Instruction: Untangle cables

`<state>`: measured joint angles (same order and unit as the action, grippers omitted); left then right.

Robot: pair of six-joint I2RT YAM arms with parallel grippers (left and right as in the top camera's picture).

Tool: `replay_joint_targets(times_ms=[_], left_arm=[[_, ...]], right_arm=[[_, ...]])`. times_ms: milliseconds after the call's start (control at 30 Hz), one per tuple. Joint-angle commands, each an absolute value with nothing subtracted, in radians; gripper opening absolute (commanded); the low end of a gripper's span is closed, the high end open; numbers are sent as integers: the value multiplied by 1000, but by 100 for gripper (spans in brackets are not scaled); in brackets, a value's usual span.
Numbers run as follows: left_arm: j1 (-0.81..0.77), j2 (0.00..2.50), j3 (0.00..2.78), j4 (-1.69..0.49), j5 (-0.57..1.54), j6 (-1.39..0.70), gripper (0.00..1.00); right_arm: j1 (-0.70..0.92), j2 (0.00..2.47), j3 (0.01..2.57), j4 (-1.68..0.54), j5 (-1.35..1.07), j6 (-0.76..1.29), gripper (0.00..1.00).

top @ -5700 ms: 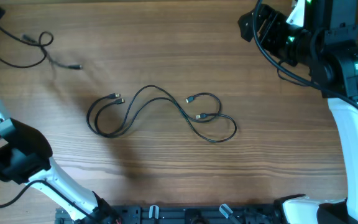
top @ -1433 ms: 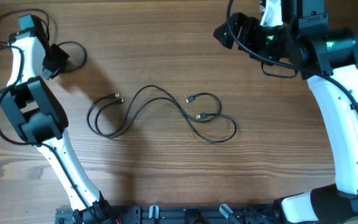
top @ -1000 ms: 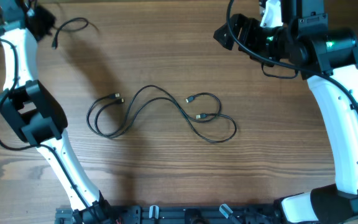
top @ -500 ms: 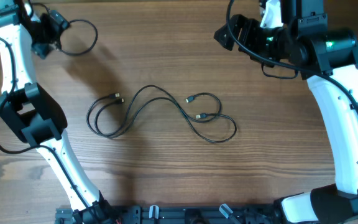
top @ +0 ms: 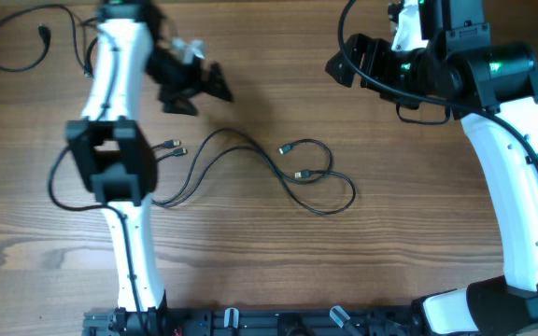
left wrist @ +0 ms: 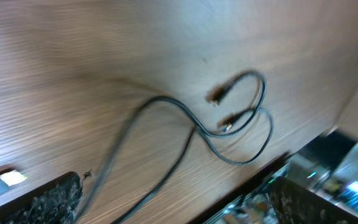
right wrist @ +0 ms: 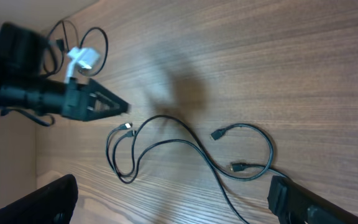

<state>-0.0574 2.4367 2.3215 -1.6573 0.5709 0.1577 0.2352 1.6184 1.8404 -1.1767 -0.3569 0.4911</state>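
The bend of the far cable arches clear of the other cable. My left gripper needs to lower and move back onto that bend next, and close.
Two thin black cables [top: 299, 175] lie in crossed loops at the table's middle, with plug ends at the left [top: 173, 147] and in the middle. They show in the left wrist view [left wrist: 196, 126] and in the right wrist view [right wrist: 196, 147]. A third cable [top: 44, 34] lies apart in the far left corner. My left gripper [top: 204, 97] is open and empty, above the table behind the loops' left part; it also shows in the right wrist view [right wrist: 104, 102]. My right gripper [top: 336, 63] is open and empty, high at the far right.
The table is bare brown wood [top: 250, 271]. My left arm [top: 110, 168] rises over the left loop and hides part of it. The right arm's base and white links [top: 521, 215] fill the right edge. A black rail [top: 278, 322] runs along the front edge.
My left arm has swung from the far left corner to the right, over the middle cables. The third cable now lies alone in that corner. The right arm has barely moved.
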Motion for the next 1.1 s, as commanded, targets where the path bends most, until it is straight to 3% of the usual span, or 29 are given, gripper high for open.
replay_joint_targets(times_ms=[0, 133, 267, 633, 700, 767, 800, 833, 867, 1067], left_arm=[[-162, 2437, 2321, -1660, 239, 89, 100], [-214, 2437, 2321, -1664, 54, 22, 100], [-198, 2437, 2315, -1684, 59, 43, 79], [-195, 2437, 2104, -1672, 96, 136, 80], [-195, 2437, 2087, -1654, 97, 147, 76], [-195, 2437, 2080, -1630, 108, 147, 57], [-195, 2437, 2080, -1621, 122, 147, 43], [-195, 2437, 2080, -1606, 141, 147, 20], [-195, 2437, 2080, -1583, 163, 147, 7], [-195, 2425, 2164, -1686, 304, 147, 3]], right_arm=[[238, 1631, 1837, -1194, -336, 461, 100], [238, 1631, 1837, -1200, -336, 432, 100], [238, 1631, 1837, -1216, -336, 418, 100], [238, 1631, 1837, -1191, -336, 419, 100], [238, 1631, 1837, -1183, -336, 422, 100], [238, 1631, 1837, -1182, -336, 422, 100], [238, 1631, 1837, -1182, -336, 421, 100], [238, 1631, 1837, -1183, -336, 422, 100], [238, 1631, 1837, -1183, -336, 421, 100], [238, 1631, 1837, -1171, -336, 422, 100]])
